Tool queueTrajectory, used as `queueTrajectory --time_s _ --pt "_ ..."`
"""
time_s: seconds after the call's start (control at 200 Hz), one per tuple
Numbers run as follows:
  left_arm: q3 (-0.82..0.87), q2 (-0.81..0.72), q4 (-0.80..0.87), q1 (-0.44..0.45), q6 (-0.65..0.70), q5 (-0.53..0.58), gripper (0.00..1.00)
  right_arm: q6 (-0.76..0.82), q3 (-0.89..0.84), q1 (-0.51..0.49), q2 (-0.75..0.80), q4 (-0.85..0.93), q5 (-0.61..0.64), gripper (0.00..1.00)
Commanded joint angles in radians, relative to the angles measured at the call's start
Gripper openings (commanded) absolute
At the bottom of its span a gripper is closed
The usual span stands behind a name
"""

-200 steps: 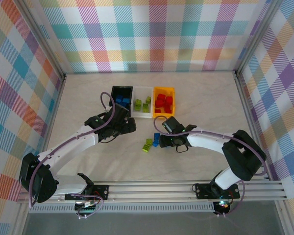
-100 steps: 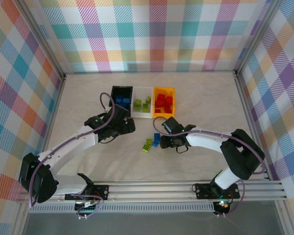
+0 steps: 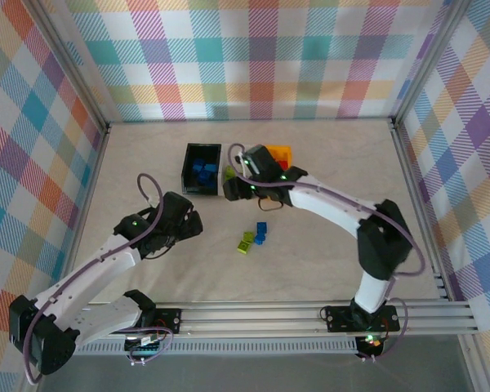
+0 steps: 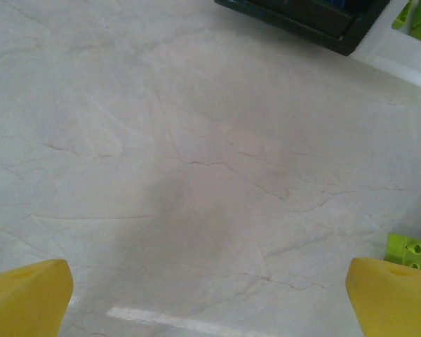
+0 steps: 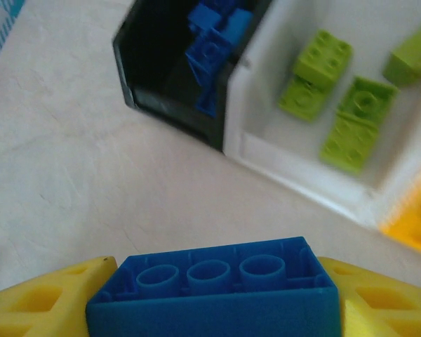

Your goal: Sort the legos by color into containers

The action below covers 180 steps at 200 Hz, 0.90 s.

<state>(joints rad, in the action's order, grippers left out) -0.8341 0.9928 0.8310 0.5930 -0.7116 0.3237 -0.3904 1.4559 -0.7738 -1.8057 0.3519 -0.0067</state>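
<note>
I need to carry the blue lego outward with my right gripper and release it over the black bin. The black bin is outward of the gripper and holds blue legos.
My right gripper (image 3: 238,189) hangs just in front of the containers, shut on a blue lego (image 5: 214,295) held studs-down between its yellow fingers (image 5: 35,298). Ahead of it the black bin (image 5: 151,77) holds blue legos (image 5: 214,38). The white bin (image 5: 266,144) beside it holds lime green legos (image 5: 337,105). A corner of the orange bin (image 5: 414,235) shows on the right. My left gripper (image 3: 193,220) is open over bare table, near-left of the black bin (image 3: 202,169), with nothing between its fingertips (image 4: 24,298).
Two blue legos (image 3: 261,231) and two green legos (image 3: 246,242) lie loose on the table in front of the bins. The green ones sit just right of my left gripper. My right arm covers much of the white and orange bins (image 3: 279,152) from above.
My right gripper closed on a blue lego by the loose pile and carried it up and left to the bins. The left arm drew back from the black bin toward the near left.
</note>
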Motion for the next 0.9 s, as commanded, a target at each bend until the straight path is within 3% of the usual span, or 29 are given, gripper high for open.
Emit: queueTrajectory --time_s 0.0,0.365,0.56,0.68,0.895 --pt "0.023 -0.038 0.055 -0.009 -0.019 0.012 1.0 0.02 0.178 -0.005 -0.131 0.012 -0.067 0.56" --pt "0.023 -0.055 0.066 -0.012 0.012 -0.015 1.0 -0.002 0.941 0.007 -0.637 0.236 -0.069 0.59" --pt "0.032 -0.069 0.063 -0.012 0.014 -0.025 1.0 0.012 1.417 0.02 -0.884 0.448 -0.069 0.78" --pt "0.036 -0.077 0.05 -0.012 0.016 -0.039 1.0 0.029 1.687 0.024 -0.977 0.58 -0.054 0.82" --pt "0.029 -0.065 0.021 -0.012 0.034 -0.064 1.0 0.074 1.698 0.019 -0.906 0.688 -0.02 0.79"
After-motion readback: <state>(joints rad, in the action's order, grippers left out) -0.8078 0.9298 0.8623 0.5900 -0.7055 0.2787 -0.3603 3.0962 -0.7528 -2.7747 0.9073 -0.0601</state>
